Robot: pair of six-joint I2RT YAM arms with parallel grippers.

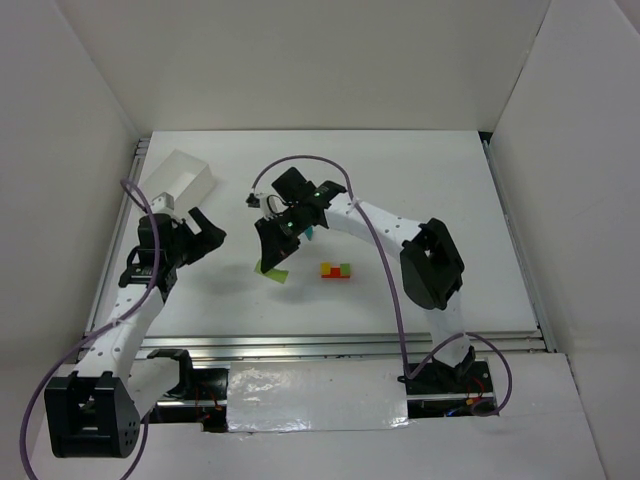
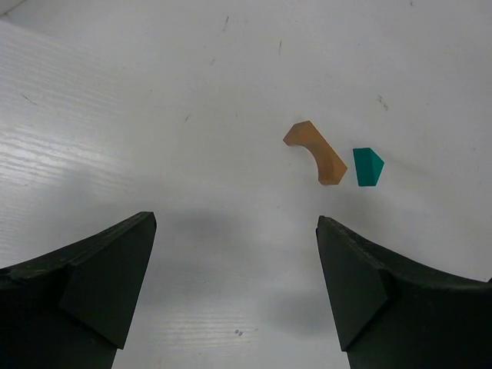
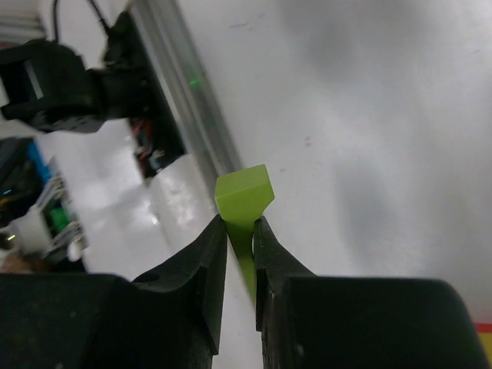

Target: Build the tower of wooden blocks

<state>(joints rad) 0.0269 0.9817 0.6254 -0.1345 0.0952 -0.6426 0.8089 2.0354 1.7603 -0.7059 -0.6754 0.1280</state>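
The bare tabletop beside the metal bar is clear, so I will lower my right gripper and move it back toward there to let go of the lime green block.
My right gripper is shut on a lime green block, held above the table left of centre; in the right wrist view the green block sticks out past the fingertips of the right gripper. A small row of red, yellow and green blocks lies on the table to its right. A teal block peeks out beside the right arm. My left gripper is open and empty; in the left wrist view the left gripper faces a tan arch block and the teal block, well short of both.
A white rectangular box sits at the back left, just behind the left gripper. White walls enclose the table on three sides. A metal rail runs along the front edge. A purple cable loops over the right arm.
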